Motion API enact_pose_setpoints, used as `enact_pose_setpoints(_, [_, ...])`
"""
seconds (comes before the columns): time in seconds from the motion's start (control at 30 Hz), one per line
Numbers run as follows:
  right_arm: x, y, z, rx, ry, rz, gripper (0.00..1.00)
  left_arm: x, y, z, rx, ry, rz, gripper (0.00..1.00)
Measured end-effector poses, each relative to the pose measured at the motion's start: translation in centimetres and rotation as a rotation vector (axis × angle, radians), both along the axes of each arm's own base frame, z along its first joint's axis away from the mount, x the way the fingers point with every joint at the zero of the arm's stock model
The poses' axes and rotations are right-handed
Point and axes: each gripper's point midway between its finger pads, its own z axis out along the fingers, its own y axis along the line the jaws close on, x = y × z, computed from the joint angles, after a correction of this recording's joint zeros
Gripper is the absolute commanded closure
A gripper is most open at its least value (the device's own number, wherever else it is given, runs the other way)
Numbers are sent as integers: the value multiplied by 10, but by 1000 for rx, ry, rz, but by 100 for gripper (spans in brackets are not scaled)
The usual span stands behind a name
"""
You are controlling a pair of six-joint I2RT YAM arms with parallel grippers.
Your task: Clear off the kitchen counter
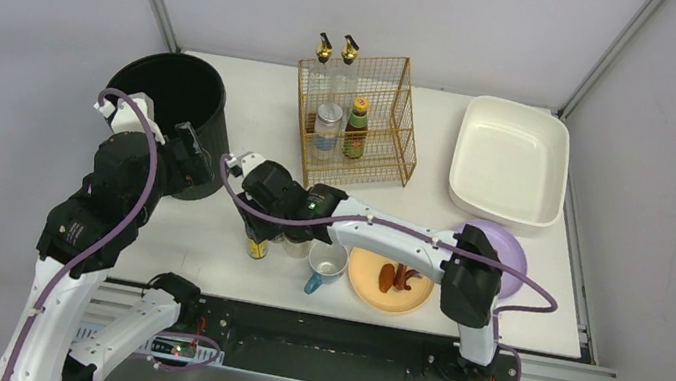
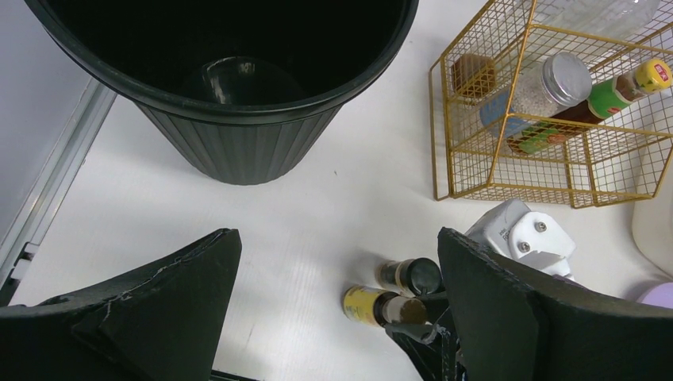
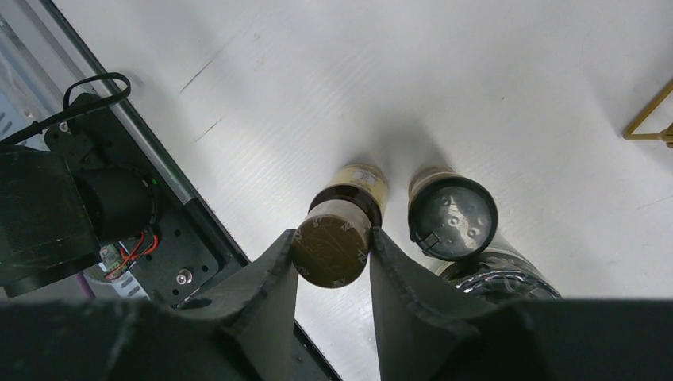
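The gold rack's front row is empty. I will raise my right gripper, carry the bottle outward, lower it into the row's bin-side corner and then let it go.
The white kitchen counter holds a small bottle with a yellow label and a brown cap, standing near the front edge. My right gripper is shut on that cap, with a finger pressing on each side. The same bottle shows in the left wrist view, and in the top view the bottle peeks out under my right gripper. A black-capped jar stands right beside it, with a second black-lidded jar to the right of that. My left gripper hangs open and empty near the black bin.
A gold wire rack with several bottles stands at the back centre. A cream tub sits at the back right. A mug, an orange plate with food scraps and a purple bowl lie under my right arm.
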Motion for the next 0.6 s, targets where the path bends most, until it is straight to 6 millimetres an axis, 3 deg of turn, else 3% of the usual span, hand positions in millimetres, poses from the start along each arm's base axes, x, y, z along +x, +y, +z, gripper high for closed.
enact_pose_setpoints(0.37, [-18, 5, 10, 27, 21, 43, 100, 0, 0, -1, 1, 2, 0, 1])
enact_pose_setpoints(0.47, [-20, 3, 33, 73, 11, 48, 100, 0, 0, -1, 1, 2, 0, 0])
enact_pose_setpoints(0.6, [-21, -6, 82, 165, -30, 48, 100, 0, 0, -1, 1, 3, 0, 0])
